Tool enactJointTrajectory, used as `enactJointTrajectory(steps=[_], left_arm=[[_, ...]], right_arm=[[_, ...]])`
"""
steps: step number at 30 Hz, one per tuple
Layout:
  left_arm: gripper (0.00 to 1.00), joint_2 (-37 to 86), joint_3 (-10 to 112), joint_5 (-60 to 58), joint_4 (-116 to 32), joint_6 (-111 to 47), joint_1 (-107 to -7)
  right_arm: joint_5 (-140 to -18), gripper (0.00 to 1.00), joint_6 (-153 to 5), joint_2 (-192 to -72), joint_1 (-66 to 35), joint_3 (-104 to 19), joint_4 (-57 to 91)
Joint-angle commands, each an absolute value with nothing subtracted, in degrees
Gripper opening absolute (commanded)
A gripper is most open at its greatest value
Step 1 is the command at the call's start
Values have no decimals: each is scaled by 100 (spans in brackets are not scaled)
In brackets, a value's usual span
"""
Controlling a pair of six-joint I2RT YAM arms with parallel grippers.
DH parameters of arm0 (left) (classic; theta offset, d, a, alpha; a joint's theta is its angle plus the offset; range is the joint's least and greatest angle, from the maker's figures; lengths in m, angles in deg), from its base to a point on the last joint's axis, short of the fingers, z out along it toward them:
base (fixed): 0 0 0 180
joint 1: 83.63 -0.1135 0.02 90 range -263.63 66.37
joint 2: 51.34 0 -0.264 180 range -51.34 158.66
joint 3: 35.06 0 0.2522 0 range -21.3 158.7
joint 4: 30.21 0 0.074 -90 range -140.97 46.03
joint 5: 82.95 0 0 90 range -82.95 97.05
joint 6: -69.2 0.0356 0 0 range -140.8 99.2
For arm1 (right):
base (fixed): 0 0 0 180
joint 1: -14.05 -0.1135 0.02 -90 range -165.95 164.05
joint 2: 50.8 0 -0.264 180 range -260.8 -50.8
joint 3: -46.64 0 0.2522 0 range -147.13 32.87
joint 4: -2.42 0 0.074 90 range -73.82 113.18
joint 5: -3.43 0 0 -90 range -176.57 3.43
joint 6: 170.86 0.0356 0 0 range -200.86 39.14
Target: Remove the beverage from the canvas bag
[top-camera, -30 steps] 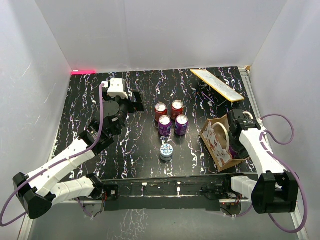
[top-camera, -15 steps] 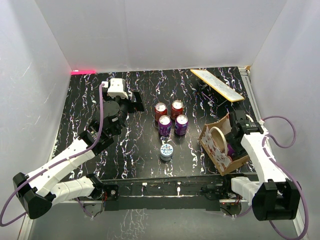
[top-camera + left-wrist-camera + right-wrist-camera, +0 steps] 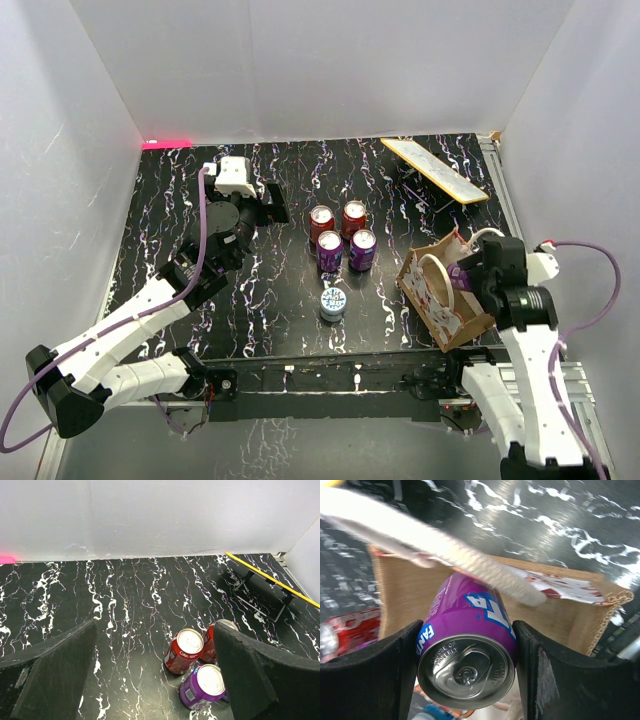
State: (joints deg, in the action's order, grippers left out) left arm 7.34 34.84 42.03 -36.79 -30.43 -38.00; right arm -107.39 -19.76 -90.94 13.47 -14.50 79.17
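Observation:
I will next lift my right gripper from the bag (image 3: 440,290), move outward, lower its can onto the empty tabletop spot beside the standing purple cans and release it.
The tan canvas bag (image 3: 440,290) stands upright at the right of the table, its mouth open upward between its cream loop handles; its woven wall shows in the right wrist view (image 3: 400,595). My right gripper (image 3: 468,275) is shut on a purple Fanta can (image 3: 470,650), fingers (image 3: 375,680) pressed on both sides, the can's top toward the camera and its far end inside the bag's mouth. A cream handle (image 3: 445,550) crosses above the can. My left gripper (image 3: 272,205) is open and empty at the back left, above the table.
Two red cans (image 3: 321,220) and two purple cans (image 3: 363,248) stand grouped mid-table, also in the left wrist view (image 3: 186,650). A blue-and-white can (image 3: 333,302) stands nearer the front. A flat yellow-edged board on a stand (image 3: 435,168) sits at the back right.
My right arm has swung up and toward the near edge, lifting its wrist; the bag has tilted and shifted slightly with it. The left arm has not moved.

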Motion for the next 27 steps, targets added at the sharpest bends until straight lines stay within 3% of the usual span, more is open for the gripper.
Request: enactJointTrajectory(steps=[1, 6, 15, 21, 27], left_arm=[[97, 604, 3635, 4197, -3632, -3052, -3761], [97, 618, 3636, 4194, -3632, -3058, -3761], [97, 620, 3643, 4188, -3631, -3056, -3758], [97, 608, 3639, 4182, -3641, -3063, -3759], [97, 608, 3635, 4214, -3641, -3059, -3758]], right_arm=[[-10494, 15, -2564, -8098, 1381, -1519, 6406], [-10196, 13, -3209, -7710, 1379, -1601, 5725], [-9043, 9, -4502, -8108, 1379, -2077, 4671], [-7412, 9, -5241, -8931, 1379, -2344, 3673], [-6370, 9, -6088, -10328, 1379, -3190, 3959]])
